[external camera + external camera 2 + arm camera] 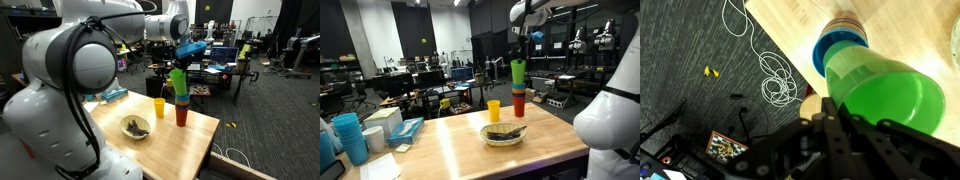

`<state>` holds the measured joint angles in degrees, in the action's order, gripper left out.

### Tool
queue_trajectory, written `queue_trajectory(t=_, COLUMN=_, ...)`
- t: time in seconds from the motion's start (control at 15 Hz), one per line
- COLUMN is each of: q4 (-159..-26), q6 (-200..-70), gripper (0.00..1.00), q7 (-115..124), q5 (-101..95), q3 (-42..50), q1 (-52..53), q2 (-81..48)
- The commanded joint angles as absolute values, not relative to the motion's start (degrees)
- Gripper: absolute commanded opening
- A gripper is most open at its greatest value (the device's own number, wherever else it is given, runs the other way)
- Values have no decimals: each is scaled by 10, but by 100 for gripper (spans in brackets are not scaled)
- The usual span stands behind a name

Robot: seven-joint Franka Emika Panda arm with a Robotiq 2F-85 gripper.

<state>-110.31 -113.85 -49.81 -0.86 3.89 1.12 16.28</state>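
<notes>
I will gently lower my gripper over the opening of the blue cup (837, 43) next and let go of the green cup's rim, because the green cup's base already touches the blue cup.
My gripper (181, 64) is shut on the rim of a green cup (177, 82), seen in both exterior views; the green cup (518, 73) tilts slightly. Its base meets a blue cup (181, 99) that is nested in a red cup (181, 114) standing on the wooden table (180, 145). In the wrist view the green cup (885, 95) fills the right side, the blue cup (832, 48) shows behind it, and the dark fingers (830, 135) pinch the rim. I cannot tell how deep the green cup sits. The gripper (519, 57) hangs straight over the stack.
A yellow cup (494, 110) stands beside the stack, and a bowl (504, 134) holding something dark lies in front. A stack of blue cups (350, 136) and a teal tissue box (405, 128) sit at the table's other end. White cable (775, 75) lies on the floor past the table edge.
</notes>
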Motion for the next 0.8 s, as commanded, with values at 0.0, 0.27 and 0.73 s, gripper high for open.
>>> queue_trajectory(t=0.0, q4=-1097, q6=-1158, gripper=1, q7=-516, q5=1, q3=44, q1=22, q2=157)
queue_trajectory(t=0.27, q4=-1094, q6=-1161, gripper=1, q7=-518, q5=5, q3=45, q1=25, q2=151)
queue_trajectory(t=0.73, q4=-1086, q6=-1152, gripper=1, q7=-506, q5=18, q3=43, q1=27, q2=138)
